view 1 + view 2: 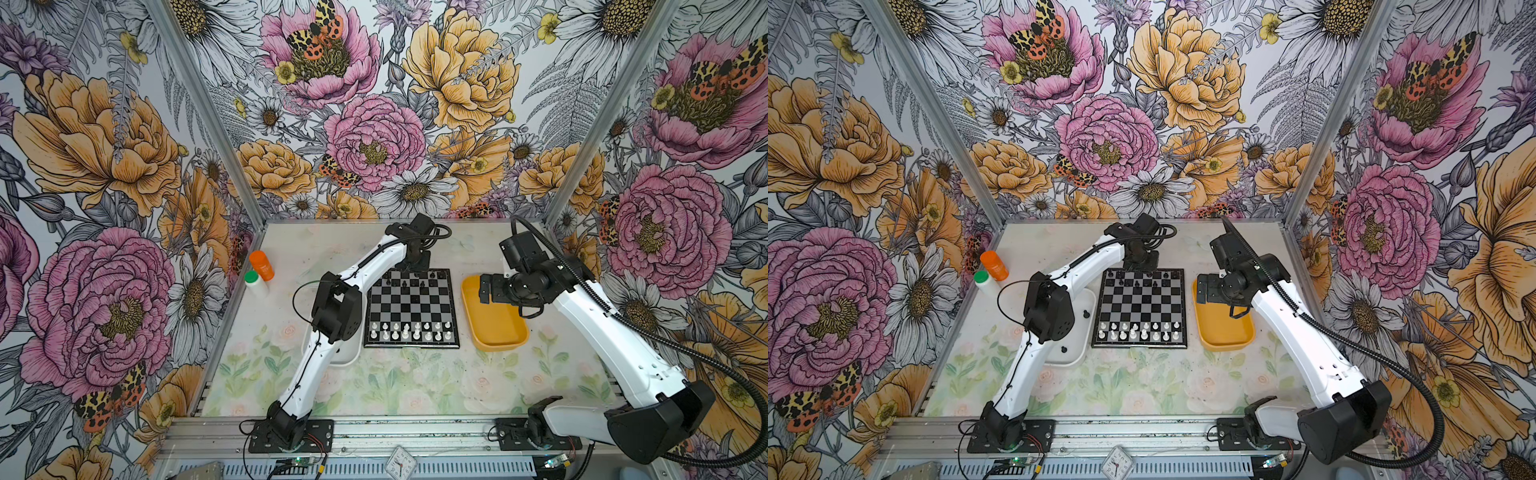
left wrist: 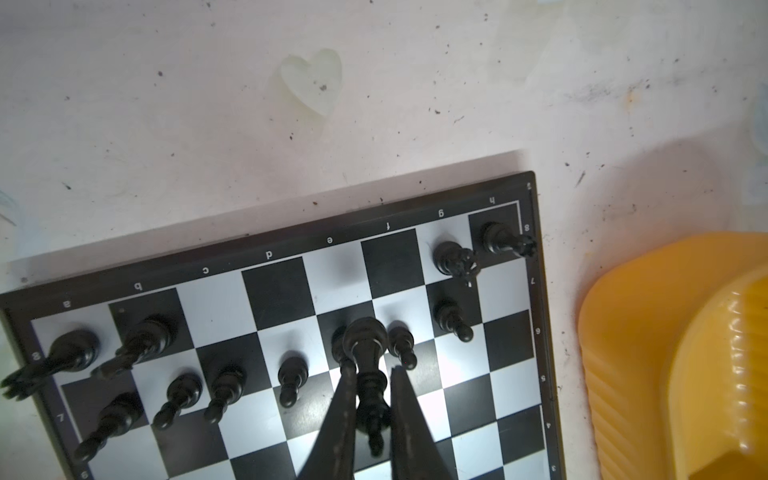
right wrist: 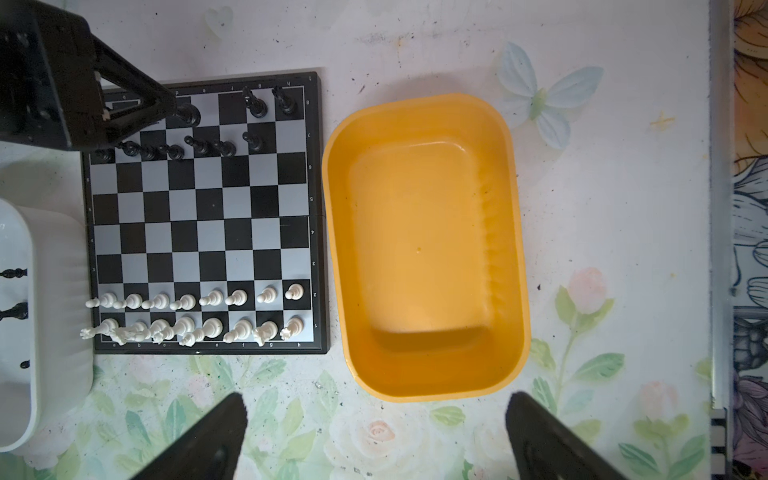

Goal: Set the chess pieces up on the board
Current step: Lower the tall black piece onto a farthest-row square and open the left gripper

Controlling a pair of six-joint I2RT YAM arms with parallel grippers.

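Observation:
The back-row spot on the white square by letter e [image 2: 337, 277] is empty, so the left gripper will move outward and down and let go of the tall black piece [image 2: 365, 338] there.
The board [image 1: 411, 309] [image 1: 1142, 308] lies flat mid-table. White chess pieces [image 1: 409, 331] [image 3: 199, 313] fill its two near rows. Several black pieces [image 1: 405, 283] [image 2: 291, 374] stand on the two far rows, with gaps in the back row. My left gripper [image 2: 372, 370] [image 1: 415, 266] hangs over the far rows, shut on a tall black piece [image 2: 365, 338] [image 3: 189, 113] held base-down between the fingers. Whether its base touches the board I cannot tell. My right gripper [image 3: 374, 419] [image 1: 484, 289] is open and holds nothing, above the yellow tray's far end.
The yellow tray [image 1: 494, 332] [image 3: 332, 208] right of the board holds nothing. A white tray [image 1: 1079, 353] [image 3: 62, 291] left of the board holds a few black pieces [image 1: 1086, 313], partly under my left arm. An orange bottle [image 1: 262, 265] and a green-capped white bottle [image 1: 254, 282] stand far left.

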